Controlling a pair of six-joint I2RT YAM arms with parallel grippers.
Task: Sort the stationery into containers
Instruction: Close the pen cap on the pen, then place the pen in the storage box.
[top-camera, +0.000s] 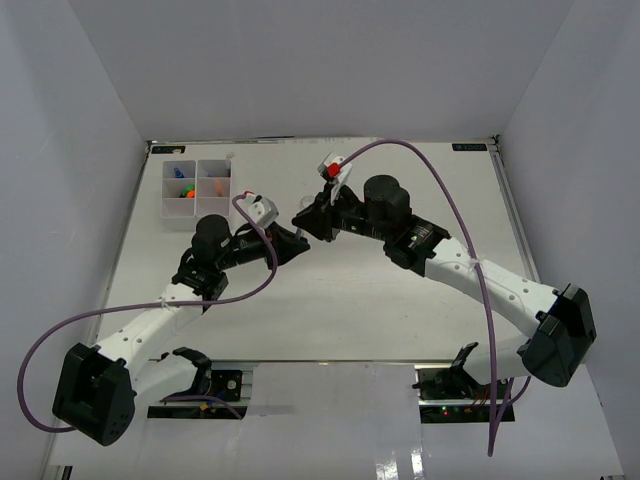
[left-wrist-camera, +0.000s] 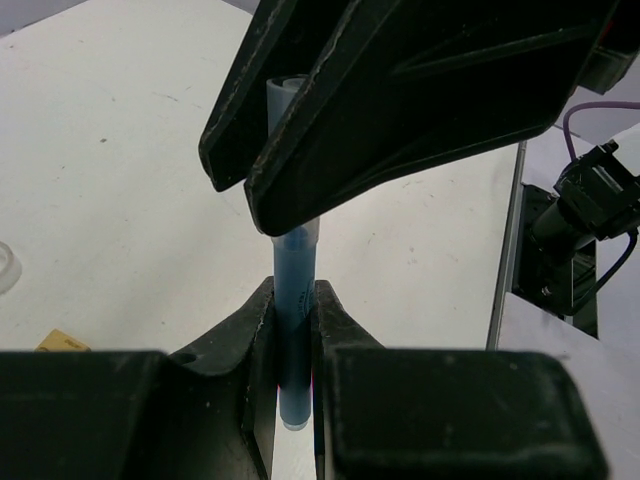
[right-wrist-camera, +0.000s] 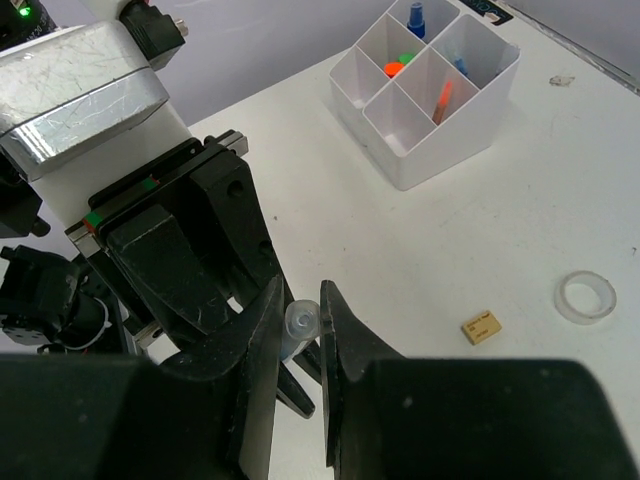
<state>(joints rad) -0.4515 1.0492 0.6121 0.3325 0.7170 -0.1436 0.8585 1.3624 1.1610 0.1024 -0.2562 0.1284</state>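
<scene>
My left gripper swings outward and brings the pen down into the orange item's section next, since that lies outward and to its left in the top view.
A blue pen (left-wrist-camera: 293, 290) with a clear end (right-wrist-camera: 299, 322) is held between both grippers above the middle of the table. My left gripper (left-wrist-camera: 293, 310) is shut on its lower part. My right gripper (right-wrist-camera: 300, 320) closes around its clear upper end, and its fingers (left-wrist-camera: 400, 100) fill the top of the left wrist view. In the top view the two grippers, left (top-camera: 298, 245) and right (top-camera: 303, 218), meet tip to tip and the pen is mostly hidden. The white organiser tray (top-camera: 165, 205) stands at the far left; in the right wrist view (right-wrist-camera: 440, 150) it holds a blue-capped bottle (right-wrist-camera: 416, 17) and orange and green items (right-wrist-camera: 398, 66).
A clear tape ring (right-wrist-camera: 586, 296) and a small tan block (right-wrist-camera: 481, 327) lie on the table below the grippers, near where they meet; the block also shows in the left wrist view (left-wrist-camera: 62, 341). A purple cable (top-camera: 440, 190) arcs over the right arm.
</scene>
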